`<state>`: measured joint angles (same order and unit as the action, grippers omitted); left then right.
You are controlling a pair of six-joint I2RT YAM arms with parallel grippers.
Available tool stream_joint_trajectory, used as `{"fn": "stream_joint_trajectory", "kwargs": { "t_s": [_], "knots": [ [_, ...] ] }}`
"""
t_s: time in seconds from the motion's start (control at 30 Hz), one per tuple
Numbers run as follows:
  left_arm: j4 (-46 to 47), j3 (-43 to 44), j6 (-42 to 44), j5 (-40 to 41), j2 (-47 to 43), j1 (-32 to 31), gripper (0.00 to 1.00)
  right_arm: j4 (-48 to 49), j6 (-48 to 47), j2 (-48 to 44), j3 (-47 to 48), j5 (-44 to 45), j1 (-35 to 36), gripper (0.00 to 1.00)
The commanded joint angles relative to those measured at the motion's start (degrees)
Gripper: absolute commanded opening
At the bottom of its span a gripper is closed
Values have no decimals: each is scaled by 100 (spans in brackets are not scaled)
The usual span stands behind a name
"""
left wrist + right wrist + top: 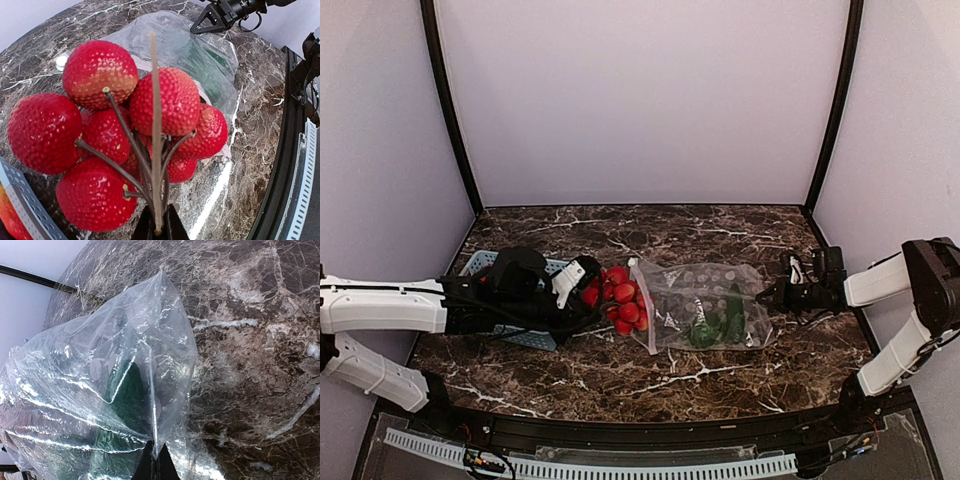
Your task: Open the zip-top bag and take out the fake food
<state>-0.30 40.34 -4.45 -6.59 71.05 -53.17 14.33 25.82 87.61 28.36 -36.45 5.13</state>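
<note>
My left gripper should next move over the light-blue basket, which is to its left in the top view, and let go of the cluster of red balls, because the cluster is outside the bag (705, 305).
The clear zip-top bag (705, 305) lies mid-table with its zip strip on the left; it also shows in the left wrist view (190, 50) and the right wrist view (100, 390). A green vegetable (720, 322) shows inside it. My left gripper (582, 285) is shut on the brown stem of a cluster of red balls (622, 298), which sits just outside the bag's left edge (130, 125). My right gripper (766, 294) is shut on the bag's right end fold (155, 440). No eggplant is visible.
A light-blue perforated basket (500, 300) sits under my left arm at the left, with an orange-red piece in it at the left wrist view's corner (7, 215). The black table rim (650, 428) runs along the near edge.
</note>
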Motion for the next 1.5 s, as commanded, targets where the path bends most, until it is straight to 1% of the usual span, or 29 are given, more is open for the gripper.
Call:
{"fn": "stream_joint_trajectory", "kwargs": {
  "t_s": [0.0, 0.07, 0.13, 0.2, 0.3, 0.33, 0.43, 0.47, 0.5, 0.53, 0.57, 0.6, 0.67, 0.7, 0.73, 0.8, 0.9, 1.03, 1.1, 1.27, 1.4, 1.43, 1.47],
  "knots": [
    [-163, -85, -301, 201, -810, 15, 1, 184, -2, 89, -77, -38, -55, 0],
    [-286, -61, -458, 270, -1093, 154, 1, 193, -7, 89, -85, -51, -56, 0],
    [-419, -39, -693, 301, -1344, 430, 1, 193, -3, 88, -77, -62, -56, 0],
    [-589, -42, -1010, 351, -1564, 929, 1, 193, -5, 89, -77, -64, -56, 0],
    [-882, -92, -1491, 546, -1906, 1352, 1, 193, -14, 94, -77, -82, -56, 0],
    [-923, -103, -1538, 806, -1983, 1454, 1, 193, -16, 97, -81, -82, -56, 0],
    [-1132, -125, -1845, 1255, -2341, 1560, 1, 202, -16, 119, -77, -90, -57, 0],
    [-1210, -115, -1926, 1573, -2402, 1611, 1, 202, -9, 128, -81, -91, -56, 0],
    [-1434, -79, -2119, 1753, -2523, 1640, 1, 202, -11, 133, -75, -95, -60, 0],
    [-1738, -57, -2230, 2176, -2650, 1695, 1, 205, -13, 140, -68, -95, -56, 0],
    [-1905, -7, -2527, 2406, -2711, 1730, 1, 208, -13, 142, -72, -99, -56, 0],
    [-2212, 10, -2693, 2801, -2871, 1779, 1, 208, -16, 149, -68, -94, -56, 0],
    [-2535, -2, -3363, 3213, -3103, 1831, 1, 203, -24, 157, -53, -99, -56, 0],
    [-2663, 8, -3529, 3466, -3174, 1843, 1, 202, -25, 166, -49, -99, -56, 0],
    [-2885, 16, -3924, 3592, -3290, 1851, 1, 204, -32, 175, -42, -99, -56, 0],
    [-3180, 45, -4355, 3862, -3407, 1853, 1, 215, -34, 200, -29, -104, -56, 0],
    [-3597, 107, -4875, 4212, -3463, 1861, 1, 236, -25, 218, -20, -125, -56, 0],
    [-4593, 354, -5599, 4391, -3287, 1863, 1, 194, -41, 166, -19, -84, -56, 0],
    [-4806, 482, -5888, 4310, -3163, 1863, 1, 193, -42, 175, -22, -81, -56, 0],
    [-4946, 441, -6514, 4060, -2962, 1867, 1, 208, -42, 205, -17, -92, -56, 0],
    [-5111, 475, -7041, 4198, -2615, 1883, 1, 179, -48, 163, -24, -82, -56, 0],
    [-5268, 526, -7331, 4248, -2438, 1886, 1, 162, -63, 154, -23, -82, -56, 0],
    [-5348, 562, -7433, 4325, -2337, 1904, 1, 146, -75, 145, -20, -78, -60, 0]
  ]
}}
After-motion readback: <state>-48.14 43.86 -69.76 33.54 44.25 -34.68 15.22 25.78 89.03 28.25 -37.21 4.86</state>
